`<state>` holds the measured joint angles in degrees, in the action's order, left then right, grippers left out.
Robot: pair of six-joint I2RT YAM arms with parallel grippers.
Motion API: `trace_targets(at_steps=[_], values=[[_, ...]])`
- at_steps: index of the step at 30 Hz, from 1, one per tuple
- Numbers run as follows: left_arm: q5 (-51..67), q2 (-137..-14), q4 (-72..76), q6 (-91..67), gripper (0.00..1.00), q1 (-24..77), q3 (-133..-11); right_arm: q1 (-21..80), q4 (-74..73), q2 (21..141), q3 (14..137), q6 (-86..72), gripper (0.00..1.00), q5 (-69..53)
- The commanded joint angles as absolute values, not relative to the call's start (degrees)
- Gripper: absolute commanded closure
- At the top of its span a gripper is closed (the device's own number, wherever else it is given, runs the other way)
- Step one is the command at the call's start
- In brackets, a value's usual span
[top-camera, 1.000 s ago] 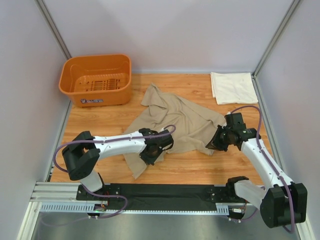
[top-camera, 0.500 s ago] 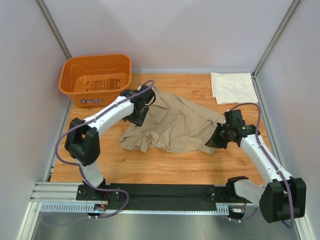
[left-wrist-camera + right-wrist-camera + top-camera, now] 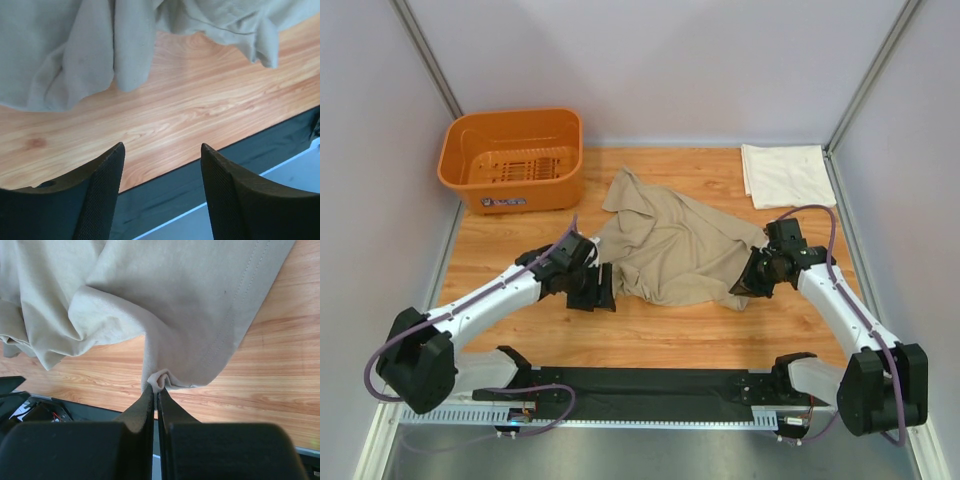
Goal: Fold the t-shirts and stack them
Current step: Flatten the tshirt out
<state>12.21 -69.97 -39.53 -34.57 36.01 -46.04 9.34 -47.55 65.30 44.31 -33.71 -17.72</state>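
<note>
My left gripper's open fingers have only bare wood between them, so it will next go down toward the tan-khaki t-shirt and bring them around the t-shirt's rounded near fold.
The tan-khaki t-shirt lies crumpled in the middle of the wooden table, its folds also filling the top of the left wrist view and the right wrist view. My right gripper is shut on a pinch of its near right hem. My left gripper is open and empty, just off the shirt's near left edge; its fingertips frame bare wood. The cream-white t-shirt lies folded at the back right corner.
An orange plastic basket stands at the back left. Grey walls close in the table on three sides. A black strip and metal rail run along the near edge, between the arm bases.
My left gripper let go of the tan shirt's left side and opened, then swung back toward the near left. The shirt's left part now lies bunched closer to the middle. The right gripper has held still.
</note>
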Motion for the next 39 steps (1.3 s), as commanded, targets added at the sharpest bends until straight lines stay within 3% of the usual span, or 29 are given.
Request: trace_targets(at_steps=[1, 9, 16, 28, 35, 39], values=[[15.6, -68.9, -27.1, -47.3, 0.31, 35.9, -40.3, 9.5, -46.2, 65.7, 45.8, -32.4, 1.0, -18.6], [5.2, -60.9, -7.7, -53.2, 0.31, 35.9, -24.8, 9.5, -47.5, 65.6, 46.2, -30.9, 1.0, -18.6], [0.1, -62.1, 6.5, -57.7, 0.36, 36.1, -15.9, 9.5, -46.1, 65.6, 44.1, -32.0, 1.0, -19.9], [-1.7, -66.3, 11.2, -60.8, 0.47, 36.1, -13.5, 9.4, -45.4, 65.8, 44.3, -32.2, 1.0, -21.2], [-2.3, -65.1, 12.2, -63.4, 0.61, 36.1, -12.9, 9.5, -45.4, 65.7, 44.6, -32.4, 1.0, -21.6], [-2.6, -63.9, 10.8, -65.2, 0.64, 36.2, -13.0, 9.5, -45.3, 65.7, 44.6, -32.4, 1.0, -21.6]])
